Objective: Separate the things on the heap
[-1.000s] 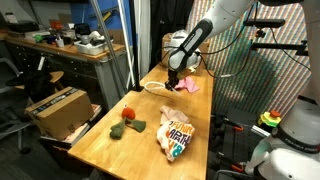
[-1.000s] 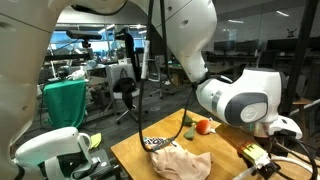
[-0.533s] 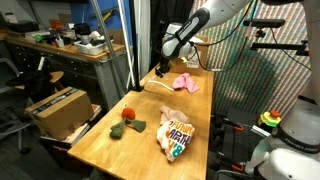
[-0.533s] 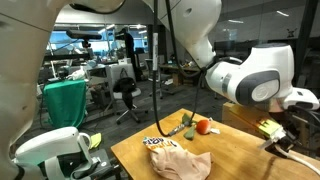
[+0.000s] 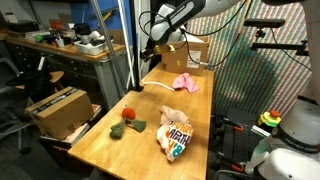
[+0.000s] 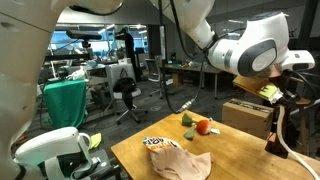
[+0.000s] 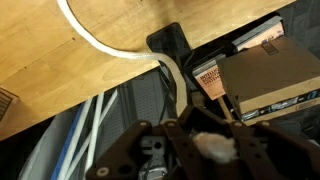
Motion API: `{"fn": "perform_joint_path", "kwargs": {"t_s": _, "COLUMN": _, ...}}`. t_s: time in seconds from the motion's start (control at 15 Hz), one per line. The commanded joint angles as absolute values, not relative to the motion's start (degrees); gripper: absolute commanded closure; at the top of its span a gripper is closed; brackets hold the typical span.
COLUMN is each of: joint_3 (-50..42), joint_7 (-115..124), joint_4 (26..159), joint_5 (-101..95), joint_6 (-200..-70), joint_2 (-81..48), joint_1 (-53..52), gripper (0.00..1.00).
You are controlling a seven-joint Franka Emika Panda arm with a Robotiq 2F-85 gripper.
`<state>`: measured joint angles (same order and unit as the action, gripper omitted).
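Note:
My gripper moves down and in from the table's edge onto the bare wood near the pink cloth next, to release the cord, since that spot is clear.
In an exterior view my gripper (image 5: 149,46) hangs high above the table's far left edge, shut on one end of the thin white cord (image 5: 158,86). The cord trails down to the tabletop. In the wrist view the cord (image 7: 100,45) curves across the wood and over the edge to the gripper (image 7: 213,141), where a white tuft sits between the closed jaws. The pink cloth (image 5: 186,82) lies alone to the right. Nearer the front lie the orange-and-white bag (image 5: 175,132), red ball (image 5: 130,114) and green piece (image 5: 118,130). The ball (image 6: 203,126) and bag (image 6: 180,162) show in both exterior views.
A cardboard box (image 5: 192,50) stands at the table's far end and another (image 5: 56,108) sits on the floor beside the wooden table (image 5: 120,155). A metal pole (image 5: 130,45) rises close by the gripper. The wrist view shows a box (image 7: 270,70) below the table edge.
The gripper has risen and swung away from the pink cloth toward the table's edge, carrying the cord's end with it. The cord now stretches away from the cloth.

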<state>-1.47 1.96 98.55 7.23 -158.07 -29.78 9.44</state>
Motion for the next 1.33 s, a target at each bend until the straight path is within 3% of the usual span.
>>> {"fn": "perform_joint_path", "kwargs": {"t_s": 0.0, "joint_3": -3.49, "joint_7": 3.38, "joint_4": 97.39, "joint_5": 6.88, "joint_6": -159.54, "joint_2": -32.50, "joint_1": 8.93, "gripper": 0.97}}
{"fn": "perform_joint_path", "kwargs": {"t_s": 1.27, "joint_3": -8.50, "joint_7": 2.74, "joint_4": 109.61, "joint_5": -1.58, "joint_6": -147.63, "joint_2": -36.77, "joint_1": 5.69, "gripper": 0.97}}
